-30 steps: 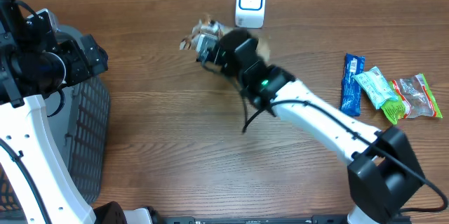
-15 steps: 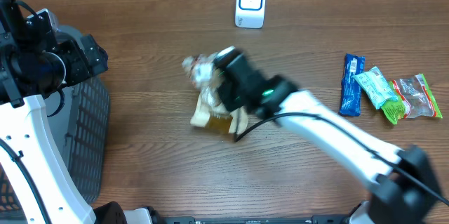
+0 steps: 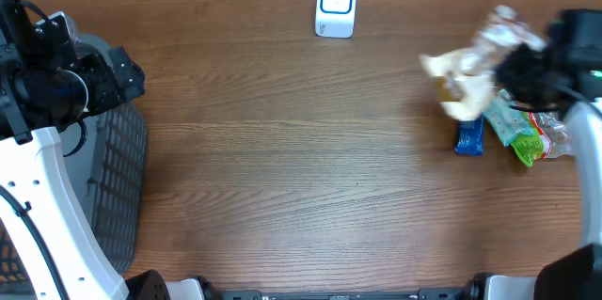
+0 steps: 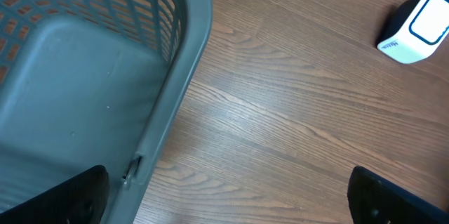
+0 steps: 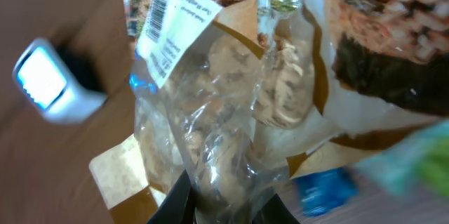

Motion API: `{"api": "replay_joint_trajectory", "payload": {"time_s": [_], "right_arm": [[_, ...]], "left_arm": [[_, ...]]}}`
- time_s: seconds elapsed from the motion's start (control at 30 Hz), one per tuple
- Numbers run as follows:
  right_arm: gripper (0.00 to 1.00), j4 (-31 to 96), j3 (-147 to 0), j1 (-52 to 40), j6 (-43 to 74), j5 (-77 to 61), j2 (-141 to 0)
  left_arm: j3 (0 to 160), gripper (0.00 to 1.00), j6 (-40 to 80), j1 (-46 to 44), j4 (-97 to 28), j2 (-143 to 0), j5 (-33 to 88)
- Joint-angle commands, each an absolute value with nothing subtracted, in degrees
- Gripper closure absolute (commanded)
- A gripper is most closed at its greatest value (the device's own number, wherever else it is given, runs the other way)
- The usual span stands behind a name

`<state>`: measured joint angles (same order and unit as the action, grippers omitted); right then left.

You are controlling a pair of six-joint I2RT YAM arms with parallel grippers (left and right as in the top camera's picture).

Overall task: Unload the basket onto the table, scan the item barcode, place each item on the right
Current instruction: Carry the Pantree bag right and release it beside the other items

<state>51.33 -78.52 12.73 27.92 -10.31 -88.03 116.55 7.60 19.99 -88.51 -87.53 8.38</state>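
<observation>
I should next move the bag [image 5: 231,112] in my right gripper down and to the right in the overhead view, and let it go onto the green and red-printed packets, which lie together.
My right gripper [image 3: 523,72] is shut on a clear bag of pale snack pieces [image 3: 467,76], which hangs blurred over the right side of the table. In the right wrist view the bag [image 5: 231,112] fills the frame, pinched between my right gripper [image 5: 224,208], and its white barcode label [image 5: 170,31] faces the camera at the upper left. The white scanner [image 3: 336,4] stands at the back middle of the table, far left of the bag, and the scanner [image 5: 50,83] also shows blurred in the wrist view. My left gripper [image 4: 224,203] is open and holds nothing, hovering at the basket's edge.
A grey mesh basket [image 3: 127,182] stands at the left edge; its rim [image 4: 186,62] runs through the left wrist view. A blue bar [image 3: 468,136], a green packet [image 3: 509,123] and a red-printed clear packet [image 3: 562,131] lie at the right, under the held bag.
The right arm has swung the bag from beside the scanner to mid-table, then far right over the packets. The left arm has not moved.
</observation>
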Motion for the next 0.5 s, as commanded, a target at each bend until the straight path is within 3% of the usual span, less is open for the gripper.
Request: {"api": "replay_joint_trajectory", "payload": {"time_s": [0.0,0.2,0.27,0.33,0.37,0.47], "right_arm": [[0.96,49.93,-75.2,19.2,28.95,-11.68,-90.3],[0.96,45.5,-70.63,24.58,28.97,-11.68,-93.47],[0.72,45.5,-70.57,25.23,28.95,-11.7,-94.0],[0.38,45.54,-70.72,25.32,28.56,-11.99,-93.84],[0.3,45.67,-71.0,25.32,28.03,-12.6,-93.76],[0.22,46.44,-72.6,25.28,24.77,-16.93,-92.77]], "left_arm": [[117.38,0.0,8.6,19.86,-88.44,-86.89,8.82],[117.38,0.01,8.6,19.86,-88.44,-86.89,8.82],[117.38,0.0,8.6,19.86,-88.44,-86.89,8.82],[117.38,0.0,8.6,19.86,-88.44,-86.89,8.82],[117.38,0.0,8.6,19.86,-88.44,-86.89,8.82],[117.38,0.01,8.6,19.86,-88.44,-86.87,8.82]]}}
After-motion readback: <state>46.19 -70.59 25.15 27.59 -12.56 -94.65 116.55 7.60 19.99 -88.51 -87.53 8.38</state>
